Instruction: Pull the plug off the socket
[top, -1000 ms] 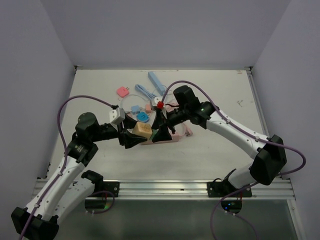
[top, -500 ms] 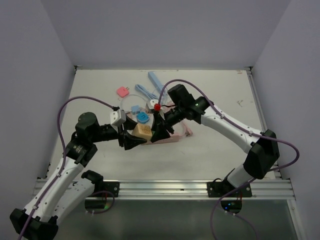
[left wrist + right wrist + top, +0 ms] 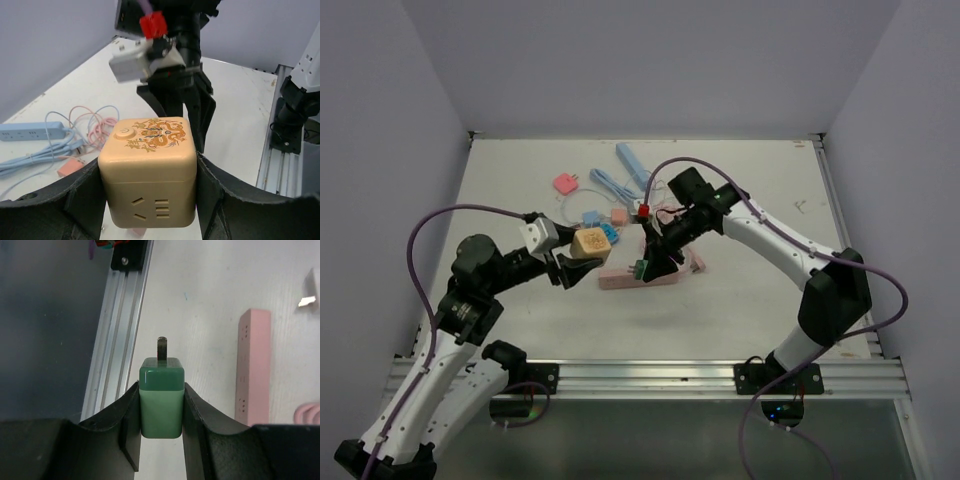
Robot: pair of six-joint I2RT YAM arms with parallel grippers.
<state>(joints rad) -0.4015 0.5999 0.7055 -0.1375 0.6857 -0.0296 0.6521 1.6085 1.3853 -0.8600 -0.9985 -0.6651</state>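
The pins of the plug are off the socket, so the robot's right gripper needs to go outward and down next, to the clear tabletop beside the blue adapter, and let go of the plug.
My left gripper [image 3: 578, 262] is shut on a tan cube socket [image 3: 590, 243] with a gold dragon print; it fills the left wrist view [image 3: 147, 170], its slots empty and facing the camera. My right gripper [image 3: 648, 268] is shut on a green plug [image 3: 640, 269]; in the right wrist view the plug [image 3: 161, 397] sits between the fingers with its metal prongs [image 3: 161, 347] bare. Plug and socket are apart, a short gap between them above the table.
A pink power strip [image 3: 650, 274] lies under the grippers, also in the right wrist view [image 3: 252, 365]. Behind it lie a blue strip [image 3: 634, 165], a pink plug [image 3: 564, 183], small blue and pink adapters and looped cables [image 3: 75, 135]. The aluminium rail [image 3: 117, 330] runs along the front edge.
The green plug has come out of the tan socket. My left gripper drew the socket back to the left, and my right gripper carried the plug to the right.
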